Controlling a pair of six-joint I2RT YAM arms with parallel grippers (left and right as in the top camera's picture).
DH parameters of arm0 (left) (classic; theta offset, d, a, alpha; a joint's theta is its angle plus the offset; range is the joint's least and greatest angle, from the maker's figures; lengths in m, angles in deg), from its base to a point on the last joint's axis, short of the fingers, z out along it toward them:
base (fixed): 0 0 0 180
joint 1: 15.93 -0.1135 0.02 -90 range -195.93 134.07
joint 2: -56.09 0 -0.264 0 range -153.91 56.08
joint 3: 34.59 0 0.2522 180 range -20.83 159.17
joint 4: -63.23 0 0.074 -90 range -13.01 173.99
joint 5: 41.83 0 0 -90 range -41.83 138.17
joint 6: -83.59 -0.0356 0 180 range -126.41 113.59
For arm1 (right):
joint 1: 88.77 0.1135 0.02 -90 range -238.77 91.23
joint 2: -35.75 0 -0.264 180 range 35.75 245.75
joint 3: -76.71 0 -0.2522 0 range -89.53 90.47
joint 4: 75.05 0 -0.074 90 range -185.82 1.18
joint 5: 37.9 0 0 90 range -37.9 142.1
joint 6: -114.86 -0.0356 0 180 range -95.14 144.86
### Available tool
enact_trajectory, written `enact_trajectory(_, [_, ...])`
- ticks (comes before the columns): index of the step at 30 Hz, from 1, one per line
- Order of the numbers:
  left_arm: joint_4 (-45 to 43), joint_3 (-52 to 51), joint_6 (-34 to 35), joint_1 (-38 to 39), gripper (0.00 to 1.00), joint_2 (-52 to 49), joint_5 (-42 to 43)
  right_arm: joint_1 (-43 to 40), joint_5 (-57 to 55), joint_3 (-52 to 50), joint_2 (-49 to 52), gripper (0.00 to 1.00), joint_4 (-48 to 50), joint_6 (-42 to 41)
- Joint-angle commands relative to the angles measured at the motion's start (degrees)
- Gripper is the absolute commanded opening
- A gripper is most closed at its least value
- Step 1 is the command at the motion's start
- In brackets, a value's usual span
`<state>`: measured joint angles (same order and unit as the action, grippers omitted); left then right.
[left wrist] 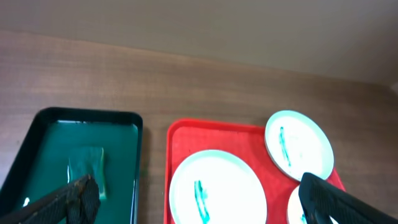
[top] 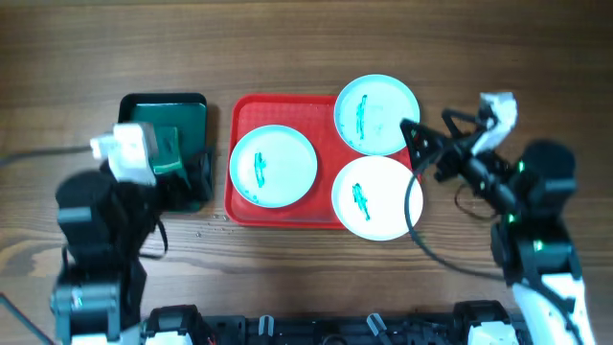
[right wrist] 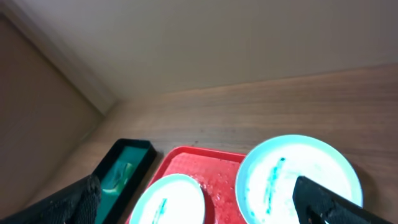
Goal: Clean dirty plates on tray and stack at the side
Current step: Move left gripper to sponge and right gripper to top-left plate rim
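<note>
Next, my right gripper lowers to its left in the overhead view, toward the pale plate's mid-tray rim below it, as the bare tray leaves room.
The red tray lies mid-table with three plates on it. A pale plate sits at its left, a pale aqua plate at its far right corner, and a white plate at its near right, overhanging the rim. Each has a teal smear. My left gripper is open and empty over the green tray. My right gripper is open and empty at the red tray's right edge, between the two right plates. The left wrist view shows the tray and the left plate.
A dark green tray stands left of the red tray and holds a green cloth, which also shows in the left wrist view. Black cables trail beside the right arm. A wall corner shows in the right wrist view.
</note>
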<state>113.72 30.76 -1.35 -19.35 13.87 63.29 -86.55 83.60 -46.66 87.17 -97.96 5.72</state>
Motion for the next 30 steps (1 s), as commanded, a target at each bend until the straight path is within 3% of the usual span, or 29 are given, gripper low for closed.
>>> enact_trajectory(1, [10.2,12.0,0.3,0.2,1.0,-12.5,1.1,0.2,6.7,13.4,10.6,1.0,-8.4,6.3])
enact_trajectory(5, [24.7,26.5,0.3,-0.3,1.0,-28.1,1.1,3.0,6.6,31.2,24.0,1.0,-26.1,13.7])
enact_trajectory(8, [35.9,37.5,0.3,-0.3,1.0,-39.3,0.9,7.5,0.4,41.5,31.5,1.0,-37.1,15.0])
enact_trajectory(10, [38.9,41.0,0.1,-0.3,1.0,-45.0,0.9,10.3,-1.5,48.1,36.6,1.0,-44.2,16.9])
enact_trajectory(13, [37.8,41.0,-0.3,-0.3,1.0,-48.9,-0.9,11.3,-2.6,48.5,39.6,1.0,-41.9,17.4])
enact_trajectory(16, [36.7,41.0,-0.3,-0.3,1.0,-51.9,-2.1,11.6,1.4,48.5,42.9,1.0,-40.3,11.5])
enact_trajectory(19, [36.9,41.0,-2.1,-0.3,1.0,-53.4,-3.1,15.1,-4.9,48.5,47.3,0.86,-41.6,7.4])
enact_trajectory(20, [36.8,41.0,-1.9,-0.3,0.94,-53.4,-6.2,17.4,-7.5,48.5,48.9,0.83,-41.9,6.1])
enact_trajectory(23, [36.8,41.0,2.8,-0.9,0.93,-53.4,-16.3,24.1,-18.3,48.5,53.5,0.73,-43.5,-1.8])
enact_trajectory(26, [36.2,41.0,3.3,-1.7,0.93,-53.4,-17.4,28.8,-22.6,48.5,57.4,0.57,-44.1,-5.9])
enact_trajectory(30, [34.4,40.9,3.3,-1.9,0.89,-53.5,-17.4,33.7,-25.8,48.5,63.8,0.52,-44.0,-8.1])
